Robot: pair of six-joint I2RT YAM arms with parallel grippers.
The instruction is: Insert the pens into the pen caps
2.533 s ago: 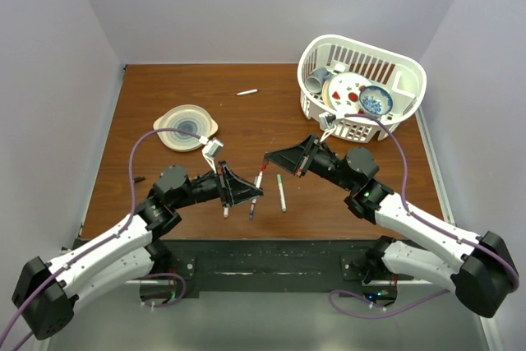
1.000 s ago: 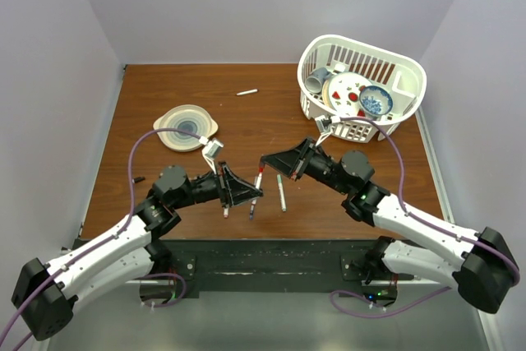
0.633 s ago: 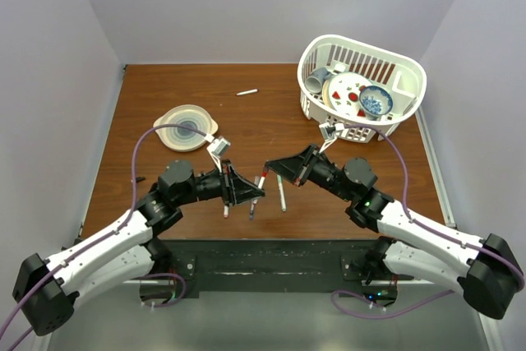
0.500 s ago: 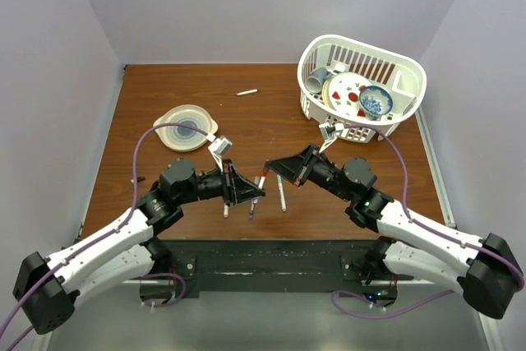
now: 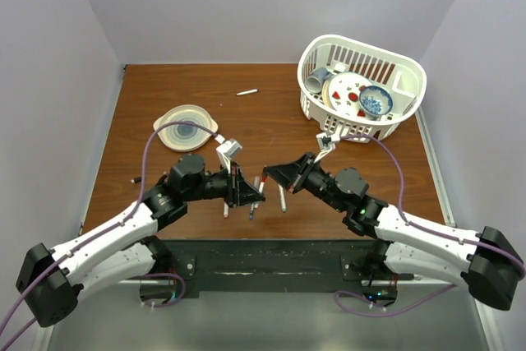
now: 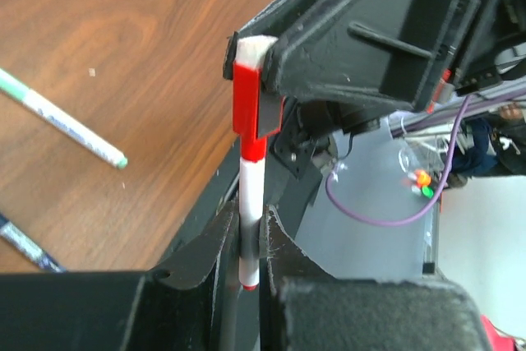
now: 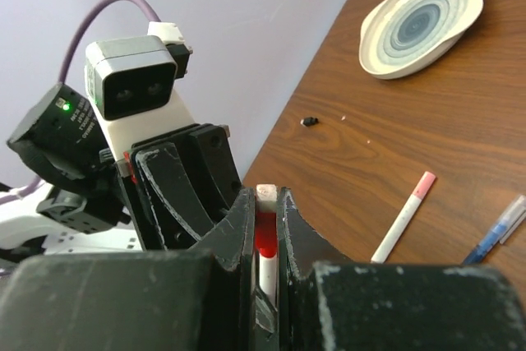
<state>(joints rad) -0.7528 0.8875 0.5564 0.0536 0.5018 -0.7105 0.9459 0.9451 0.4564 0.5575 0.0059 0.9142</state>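
Observation:
The held pen turns down and lowers in my right gripper onto bare wood (image 5: 302,201) beside the green-tipped pen next. It is released there, since its red cap is on.
My left gripper (image 6: 245,215) is shut on the white barrel of a pen (image 6: 249,195), gripped near its tail end. The pen's front end sits in a red pen cap (image 6: 248,108), and my right gripper (image 7: 265,199) is shut on that cap (image 7: 265,236). In the top view the two grippers (image 5: 248,191) (image 5: 274,177) meet tip to tip above the table's near middle. Other pens lie on the wood below: a pink-capped one (image 7: 403,218), a blue one (image 7: 497,232) and a green-tipped one (image 6: 62,117). A small dark cap (image 7: 310,121) lies apart at the left.
A pale plate (image 5: 186,127) sits at the left of the table. A white basket (image 5: 407,67) holding dishes stands at the back right. One more white pen (image 5: 246,92) lies far back in the middle. The table's black near edge (image 5: 271,248) is just below the grippers.
Both arms have shifted: the left wrist moved right and the right gripper came down and left, so the two grippers now stand closer together around the red-capped pen.

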